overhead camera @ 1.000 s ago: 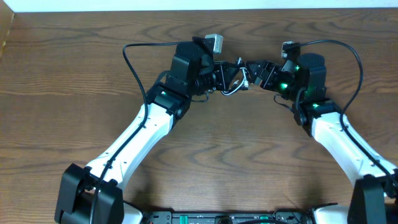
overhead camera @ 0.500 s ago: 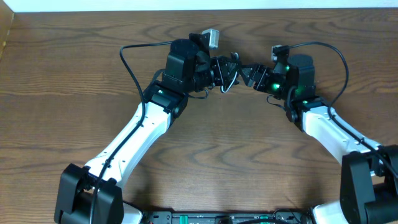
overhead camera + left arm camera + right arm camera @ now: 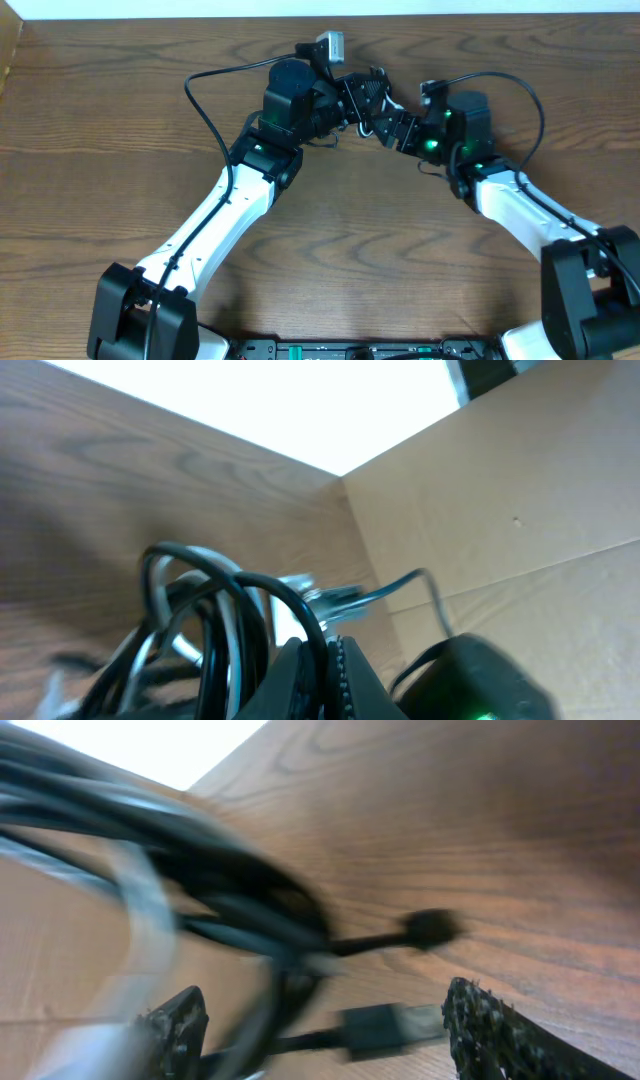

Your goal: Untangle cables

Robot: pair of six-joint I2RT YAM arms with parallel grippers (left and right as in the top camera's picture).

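My left gripper holds a piece of black cable above the bare wood. The cable should come out of its fingers next and the bundle will end up on the table, so my left gripper will then need to open, move down and grip it again.
The cables (image 3: 374,106), a thin black one and a thin white one, form a small tangle at the far middle of the table, between the two grippers. My left gripper (image 3: 352,100) is shut on a strand of the black cable (image 3: 300,615), with black and white loops (image 3: 200,610) bunched to its left. My right gripper (image 3: 399,128) is open right beside the tangle. In the blurred right wrist view its fingers (image 3: 330,1030) straddle dangling cable and a black end plug (image 3: 375,1025); another plug (image 3: 430,928) hangs in the air beyond.
The wooden table (image 3: 330,240) ends at a white far edge (image 3: 500,8). A cardboard wall (image 3: 500,510) stands at the table's far left corner. Thick black arm cords (image 3: 525,90) arc beside the left wrist (image 3: 205,100) and the right wrist.
The left gripper and the tangle have moved toward the far edge and a little left. The right arm has swung left, closer to the left gripper.
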